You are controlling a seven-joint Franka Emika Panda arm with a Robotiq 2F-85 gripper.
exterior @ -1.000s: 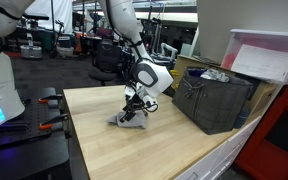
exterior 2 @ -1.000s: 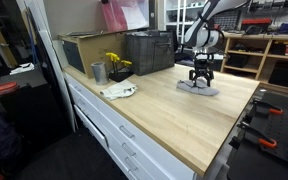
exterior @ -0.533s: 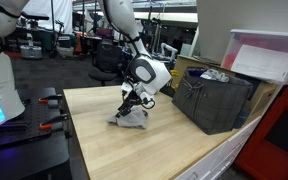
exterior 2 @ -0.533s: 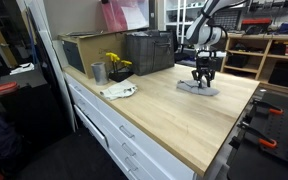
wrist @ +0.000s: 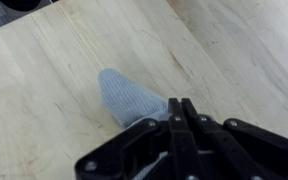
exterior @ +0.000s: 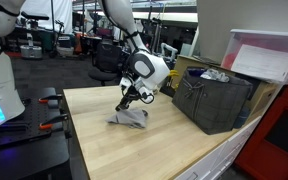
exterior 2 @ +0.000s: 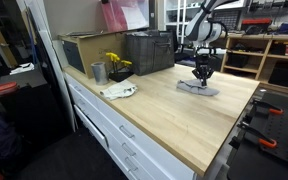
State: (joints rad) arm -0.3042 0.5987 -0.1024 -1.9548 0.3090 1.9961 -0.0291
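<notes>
I will next lift the pinched cloth up and across toward the dark grey crate (exterior: 210, 102) and then let it go, since the cloth lies bunched on the table.
A small grey-blue cloth (exterior: 134, 119) lies on the light wooden table (exterior: 104, 150). My gripper (exterior: 127, 103) points down at its far end, and the cloth rises in a peak to the fingertips. In the wrist view the gripper (wrist: 179, 103) has its black fingers pressed together at the edge of the cloth (wrist: 129, 95), which looks pinched between them. In the exterior view from across the table the gripper (exterior 2: 201, 78) stands over the cloth (exterior 2: 198, 89) near the far end of the table.
A dark grey crate (exterior: 212, 98) stands beside the cloth on the table (exterior 2: 174, 120). In an exterior view the crate (exterior 2: 149, 50) sits next to a cardboard box (exterior 2: 84, 50), a metal cup (exterior 2: 98, 72), yellow flowers (exterior 2: 115, 63) and a white rag (exterior 2: 119, 91).
The fingers have gone from wide open over the cloth to shut on it. The wrist has risen slightly, drawing part of the cloth up.
</notes>
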